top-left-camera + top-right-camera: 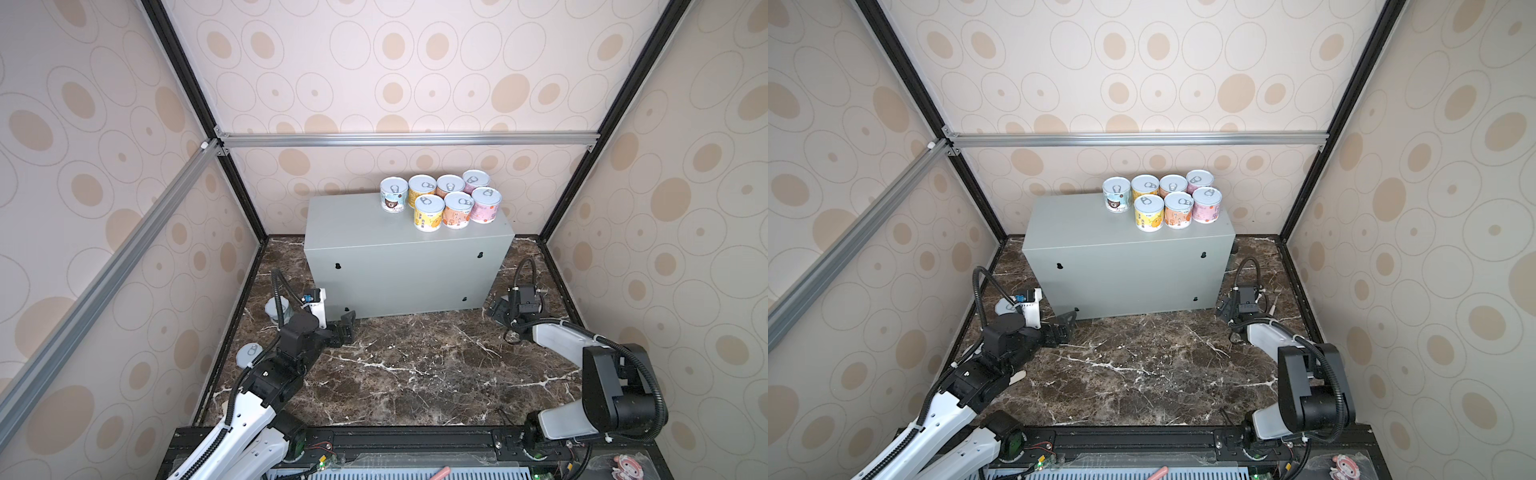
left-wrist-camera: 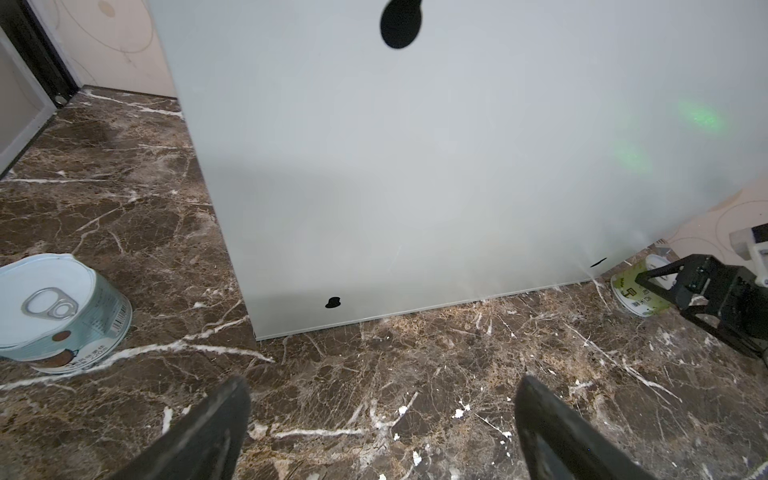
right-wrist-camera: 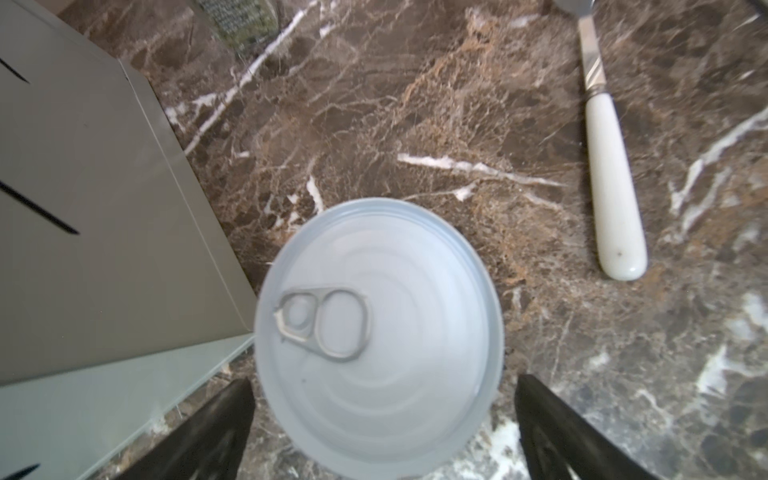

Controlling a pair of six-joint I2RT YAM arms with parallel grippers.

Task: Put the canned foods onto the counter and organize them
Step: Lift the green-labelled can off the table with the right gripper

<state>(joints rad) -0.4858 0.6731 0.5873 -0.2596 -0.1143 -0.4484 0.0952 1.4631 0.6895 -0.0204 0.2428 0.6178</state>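
Observation:
The can with the silver pull-tab lid (image 3: 378,328) stands just outward of my open fingers, so my right gripper will slide outward and close around it.
Several canned foods (image 1: 440,199) stand in two rows on the right end of the grey counter (image 1: 353,224) in both top views. My right gripper (image 3: 382,382) is open, its fingers on either side of a can with a silver pull-tab lid (image 3: 378,328) and apart from it; that can stands on the marble by the counter's right corner. My left gripper (image 2: 382,382) is open over bare marble, in front of the counter's lower left corner. A pale teal can (image 2: 62,307) stands to its left, and another can (image 1: 249,355) beside the left arm.
A utensil with a white handle (image 3: 611,166) lies on the marble near the right gripper. A labelled jar (image 3: 237,20) stands further back beside the counter. Patterned walls and black frame posts close in the floor on three sides.

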